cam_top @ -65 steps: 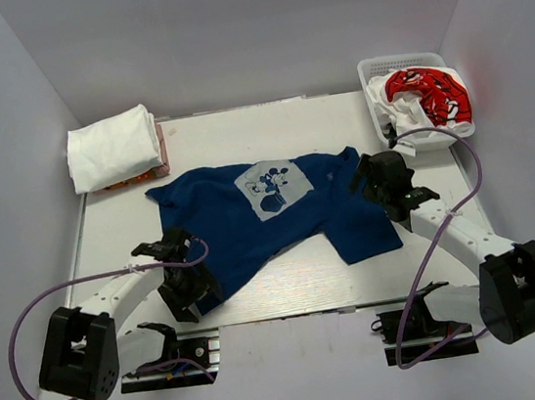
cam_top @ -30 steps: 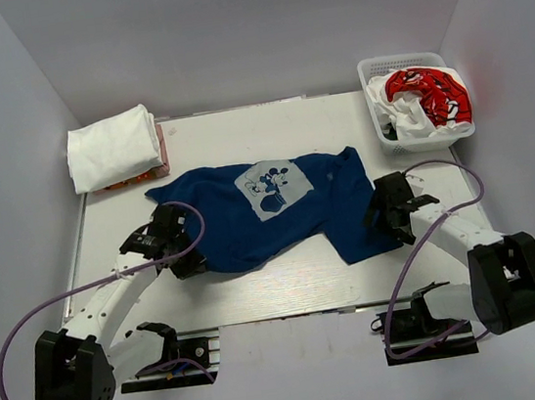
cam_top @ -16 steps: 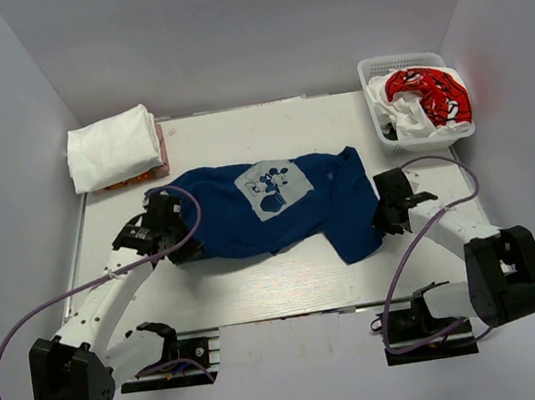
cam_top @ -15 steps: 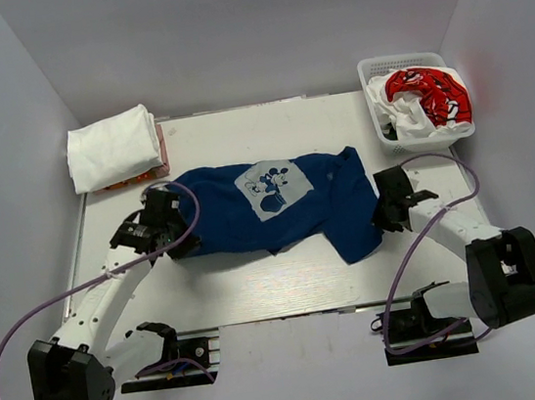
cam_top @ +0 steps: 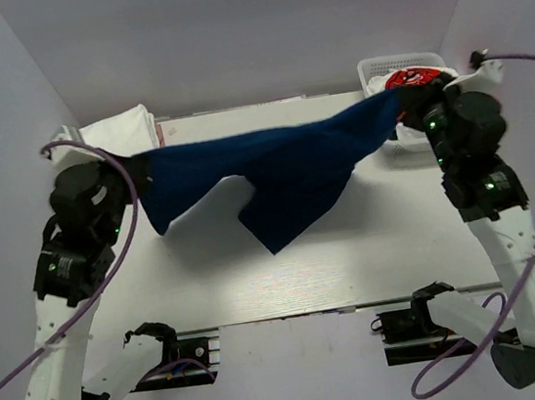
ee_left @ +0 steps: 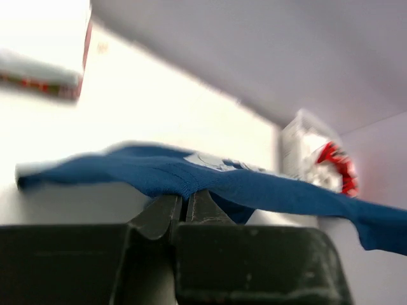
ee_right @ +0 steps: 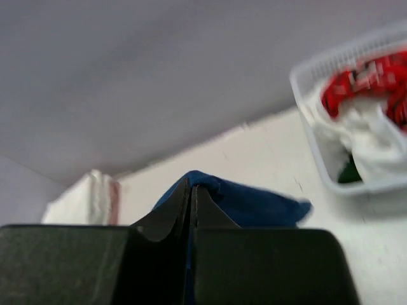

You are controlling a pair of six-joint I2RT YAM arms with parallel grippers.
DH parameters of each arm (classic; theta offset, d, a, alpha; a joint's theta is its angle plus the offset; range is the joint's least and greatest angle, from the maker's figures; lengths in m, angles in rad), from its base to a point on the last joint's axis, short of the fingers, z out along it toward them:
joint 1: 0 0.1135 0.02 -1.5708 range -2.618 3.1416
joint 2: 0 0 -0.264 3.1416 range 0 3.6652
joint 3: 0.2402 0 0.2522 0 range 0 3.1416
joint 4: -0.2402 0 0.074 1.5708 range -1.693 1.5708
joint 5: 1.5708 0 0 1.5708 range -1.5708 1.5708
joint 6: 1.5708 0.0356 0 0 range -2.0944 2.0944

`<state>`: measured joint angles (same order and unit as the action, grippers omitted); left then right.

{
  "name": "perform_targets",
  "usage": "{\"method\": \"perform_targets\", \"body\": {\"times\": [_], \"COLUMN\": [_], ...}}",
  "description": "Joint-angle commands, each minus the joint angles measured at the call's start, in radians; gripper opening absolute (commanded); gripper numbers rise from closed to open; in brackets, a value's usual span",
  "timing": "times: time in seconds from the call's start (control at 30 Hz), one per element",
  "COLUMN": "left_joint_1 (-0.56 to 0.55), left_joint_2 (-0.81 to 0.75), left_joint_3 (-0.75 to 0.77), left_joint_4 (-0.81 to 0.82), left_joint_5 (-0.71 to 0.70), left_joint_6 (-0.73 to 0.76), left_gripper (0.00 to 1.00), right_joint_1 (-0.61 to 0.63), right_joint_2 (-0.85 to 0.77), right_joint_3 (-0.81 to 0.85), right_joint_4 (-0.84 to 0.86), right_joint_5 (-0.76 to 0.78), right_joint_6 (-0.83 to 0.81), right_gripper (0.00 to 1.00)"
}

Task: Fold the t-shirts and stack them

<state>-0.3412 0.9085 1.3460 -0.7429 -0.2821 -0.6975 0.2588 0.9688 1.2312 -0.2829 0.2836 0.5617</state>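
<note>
The navy cloth still droops unspread, so I should next raise my left gripper, then lower it to release its end on the tabletop [ee_left: 102,121] beside the folded white t-shirt.
The navy blue t-shirt [cam_top: 282,163] hangs in the air above the table, stretched between both raised arms, its lower part drooping to a point. My left gripper [cam_top: 138,173] is shut on its left end; the left wrist view shows the cloth [ee_left: 254,184] pinched at the fingertips of the left gripper [ee_left: 185,198]. My right gripper [cam_top: 401,105] is shut on the right end, and the right wrist view shows a fold of the cloth [ee_right: 254,206] caught in the right gripper [ee_right: 191,184]. A folded white t-shirt [cam_top: 125,125] lies at the back left.
A white lattice basket [ee_right: 318,168] at the back right holds a red t-shirt [ee_right: 362,82], a white one [ee_right: 375,140] and a bit of dark green cloth [ee_right: 346,171]. Grey walls close in the white table [cam_top: 400,232] on three sides.
The right gripper has shut on the shirt's right edge. Both arms have risen high, lifting the navy shirt off the table and stretching it between them.
</note>
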Motion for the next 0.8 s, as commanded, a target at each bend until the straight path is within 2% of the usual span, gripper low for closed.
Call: {"method": "perform_targets", "body": {"times": [0.0,0.03,0.17,0.2,0.23,0.33,0.43,0.5,0.63,0.77], "left_joint_1": [0.007,0.007,0.007,0.007,0.007,0.007,0.007,0.007,0.007,0.007], "left_joint_2": [-0.043,-0.043,-0.031,-0.031,-0.031,-0.045,-0.075,-0.076,-0.066,-0.066], "left_joint_3": [0.123,0.192,0.356,0.414,0.439,0.533,0.596,0.659,0.734,0.743], "left_joint_4": [0.025,0.005,-0.013,-0.022,-0.023,-0.032,-0.032,-0.065,-0.11,-0.099], "left_joint_5": [-0.054,-0.054,-0.016,0.009,0.02,0.064,0.115,0.124,0.136,0.136], "left_joint_6": [0.056,0.065,0.122,0.131,0.131,0.171,0.2,0.201,0.201,0.201], "left_gripper": [0.0,0.0,0.0,0.0,0.0,0.0,0.0,0.0,0.0,0.0], "right_joint_1": [0.002,0.0,0.0,0.003,0.0,0.003,0.003,0.005,0.008,0.003], "right_joint_2": [-0.062,-0.059,-0.015,0.014,0.024,0.077,0.099,0.068,-0.053,-0.064], "right_joint_3": [0.152,0.275,0.516,0.628,0.629,0.843,0.996,0.989,0.869,0.86], "right_joint_4": [0.079,0.056,0.016,0.007,0.005,-0.015,-0.024,0.005,0.12,0.113], "right_joint_5": [-0.027,-0.029,-0.046,-0.037,-0.018,0.019,-0.036,-0.012,0.031,0.046], "right_joint_6": [-0.101,-0.135,-0.25,-0.275,-0.282,-0.345,-0.431,-0.46,-0.486,-0.496], "right_gripper": [0.0,0.0,0.0,0.0,0.0,0.0,0.0,0.0,0.0,0.0]}}
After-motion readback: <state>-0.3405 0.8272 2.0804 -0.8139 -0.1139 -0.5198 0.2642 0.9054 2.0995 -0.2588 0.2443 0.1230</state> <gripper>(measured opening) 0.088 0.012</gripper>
